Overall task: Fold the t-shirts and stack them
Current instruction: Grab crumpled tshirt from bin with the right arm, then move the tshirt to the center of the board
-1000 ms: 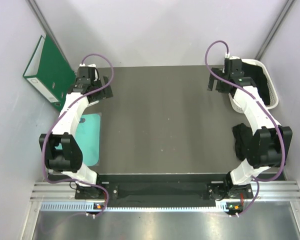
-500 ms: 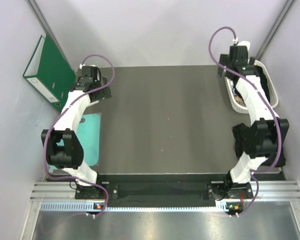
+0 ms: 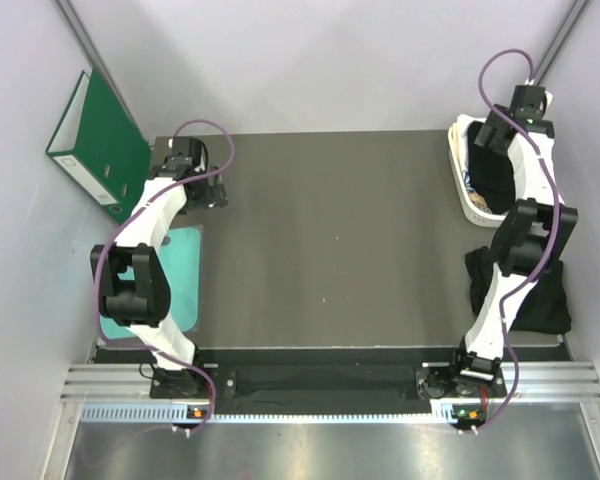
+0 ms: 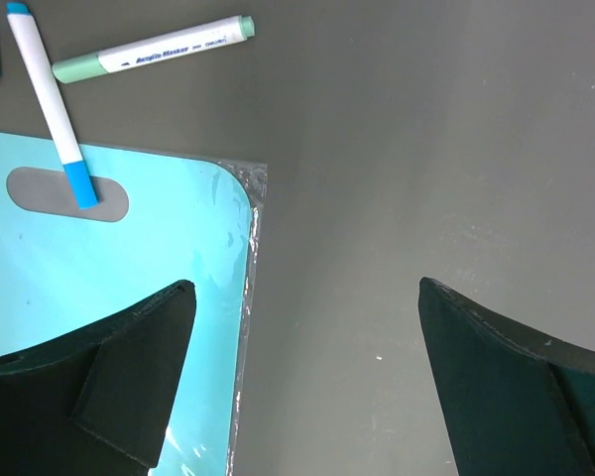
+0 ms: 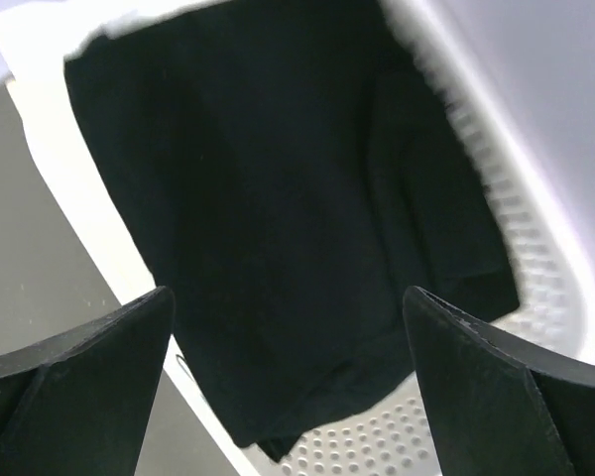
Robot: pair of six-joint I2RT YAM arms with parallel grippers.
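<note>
The black t-shirt's near end [image 5: 268,372] is below in the basket [image 5: 535,268], and its cloth already shows between the robot's open fingers, so the right gripper should lower them around that cloth next.
A black t-shirt [image 5: 278,218] lies crumpled in the white plastic basket [image 5: 535,268] at the back right; it also shows in the top view [image 3: 497,182]. My right gripper [image 5: 286,294] hangs open and empty just above it, and the top view shows this gripper [image 3: 491,138] over the basket. Another black t-shirt [image 3: 542,298] lies bunched at the table's right edge, partly behind the right arm. My left gripper [image 4: 305,286] is open and empty above the dark table beside the teal mat [image 4: 99,258]; the top view places it [image 3: 208,188] at the back left.
A green marker [image 4: 154,50] and a blue marker [image 4: 50,99] lie by the mat's far end. A green binder [image 3: 90,140] leans on the left wall. The basket's rim [image 3: 462,195] stands at the table's back right corner. The teal mat [image 3: 180,270] lies at the left edge.
My right arm has swung back and right, from the table beside the basket to above the shirt in it. My left gripper has shifted slightly.
</note>
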